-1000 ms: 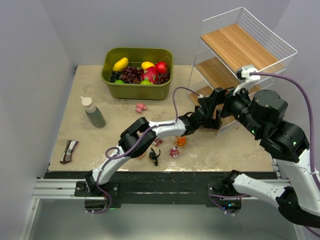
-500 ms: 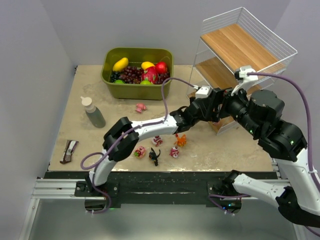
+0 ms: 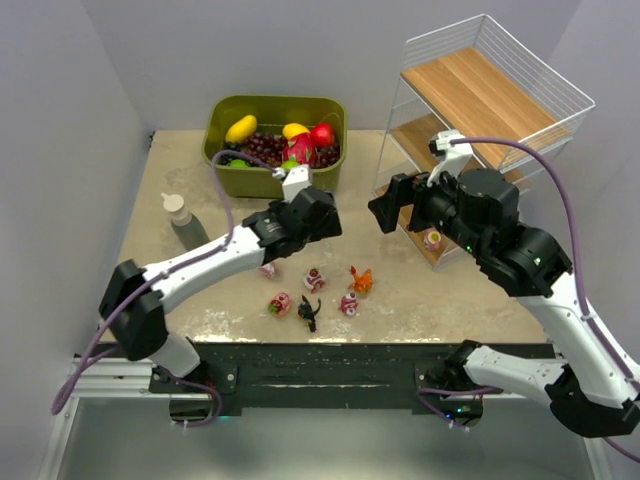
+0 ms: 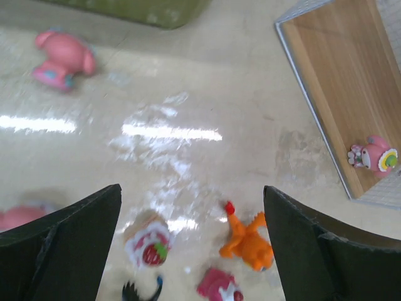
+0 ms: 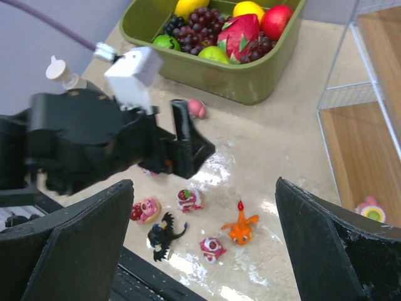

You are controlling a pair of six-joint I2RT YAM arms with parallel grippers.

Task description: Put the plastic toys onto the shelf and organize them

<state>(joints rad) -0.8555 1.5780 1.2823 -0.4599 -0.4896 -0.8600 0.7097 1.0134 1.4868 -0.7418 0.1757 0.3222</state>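
Note:
Next, my left gripper will move back, toward the left in the top view, and down onto the round pink toy.
Several small plastic toys lie near the table's front: an orange creature (image 3: 361,281), a black spiky creature (image 3: 308,314), a strawberry-topped one (image 3: 315,280), a pink-red one (image 3: 348,304) and a round pink one (image 3: 280,303). A pink toy (image 3: 433,238) sits on the bottom tier of the white wire shelf (image 3: 480,100). My left gripper (image 3: 318,222) is open and empty, above the group; the orange creature (image 4: 247,237) and strawberry toy (image 4: 149,241) show between its fingers. My right gripper (image 3: 390,212) is open and empty, high beside the shelf, over the toys (image 5: 240,229).
An olive-green bin (image 3: 275,170) of fruit stands at the back. Another pink toy (image 5: 196,108) lies in front of it. A bottle (image 3: 186,225) stands at the left, and a dark flat object (image 3: 138,302) lies at the front left.
My left arm has swung from the shelf's bottom tier back to the left over the table. A pink toy now shows on that tier. My right gripper has shifted slightly left.

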